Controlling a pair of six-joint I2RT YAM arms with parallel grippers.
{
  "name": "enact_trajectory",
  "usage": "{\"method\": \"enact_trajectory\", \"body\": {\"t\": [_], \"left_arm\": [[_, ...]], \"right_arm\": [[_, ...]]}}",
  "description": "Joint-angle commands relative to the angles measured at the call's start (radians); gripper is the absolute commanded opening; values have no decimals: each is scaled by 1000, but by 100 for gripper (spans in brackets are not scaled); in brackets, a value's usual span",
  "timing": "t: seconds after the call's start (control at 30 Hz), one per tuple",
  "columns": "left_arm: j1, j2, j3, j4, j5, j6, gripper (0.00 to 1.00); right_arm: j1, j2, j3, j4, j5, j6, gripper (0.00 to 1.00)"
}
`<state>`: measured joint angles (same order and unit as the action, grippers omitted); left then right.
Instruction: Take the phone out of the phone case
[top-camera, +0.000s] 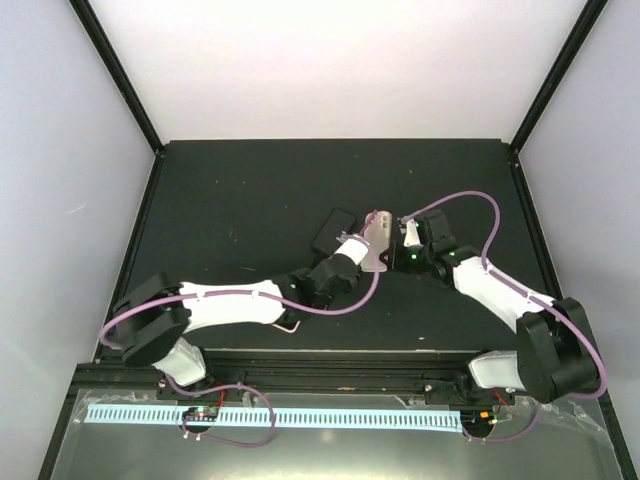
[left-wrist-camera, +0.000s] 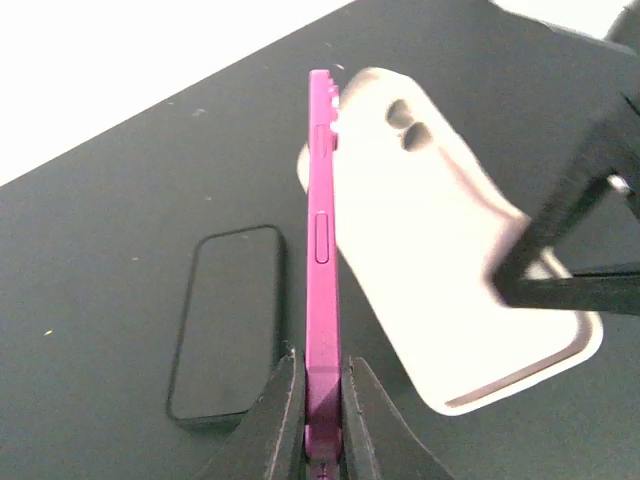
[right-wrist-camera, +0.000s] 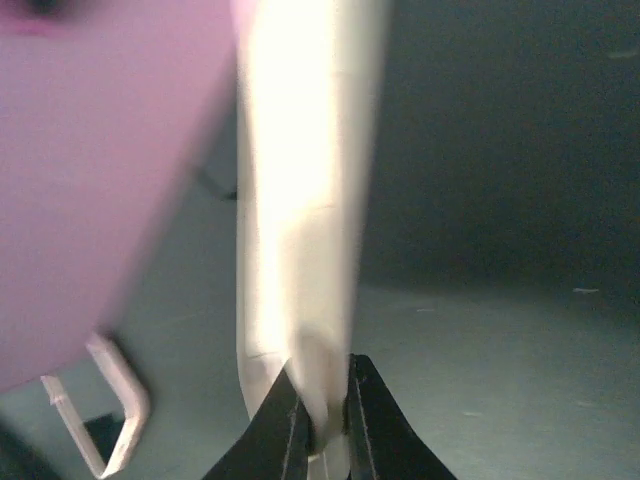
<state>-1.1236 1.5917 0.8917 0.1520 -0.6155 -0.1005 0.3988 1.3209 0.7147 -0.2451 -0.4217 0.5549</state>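
Observation:
My right gripper holds the case (top-camera: 380, 248), and bare tabletop is below my gripper on the right in the top view. My gripper will next carry the case to that side and down, and let go of it.
My left gripper (left-wrist-camera: 320, 365) is shut on the lower end of a magenta phone (left-wrist-camera: 321, 230), held edge-on above the table. A pale phone case (left-wrist-camera: 440, 260) with camera cut-outs hangs just to its right, apart from the phone. My right gripper (right-wrist-camera: 318, 375) is shut on the edge of that case (right-wrist-camera: 300, 200). The phone's pink back (right-wrist-camera: 90, 180) fills the left of the right wrist view. In the top view both grippers, left (top-camera: 360, 242) and right (top-camera: 405, 240), meet at mid table with the case (top-camera: 380, 248) between them.
A flat black rectangular object (left-wrist-camera: 225, 320) lies on the dark table beside the phone; it also shows in the top view (top-camera: 332, 230). The table (top-camera: 240, 190) has black frame posts at its back corners and pale walls around it.

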Motion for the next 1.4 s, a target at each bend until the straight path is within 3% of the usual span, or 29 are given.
{"method": "enact_trajectory", "body": {"t": [0.0,0.17,0.3,0.47,0.6,0.9,1.1,1.37], "left_arm": [[13,-143,-39,-41,-26,-116,2],[11,-292,-146,-37,0,-189,2],[1,-451,-253,-47,6,-226,2],[-24,-622,-356,-84,27,-190,2],[-52,-698,-391,-139,30,-181,2],[-193,-756,-449,-242,-56,-238,2],[-297,-745,-465,-277,-136,-311,2],[-379,-657,-417,-341,-173,-347,2]], "right_arm": [[-32,-21,27,-63,248,-109,1],[-35,-95,47,-84,322,-171,1],[-63,-156,99,-129,384,-352,1],[-161,-151,201,-276,270,-670,1],[-286,-101,273,-373,214,-775,1],[-471,138,479,-590,142,-1005,1],[-637,373,679,-735,72,-1003,1],[-724,673,890,-867,-53,-984,1]]}}
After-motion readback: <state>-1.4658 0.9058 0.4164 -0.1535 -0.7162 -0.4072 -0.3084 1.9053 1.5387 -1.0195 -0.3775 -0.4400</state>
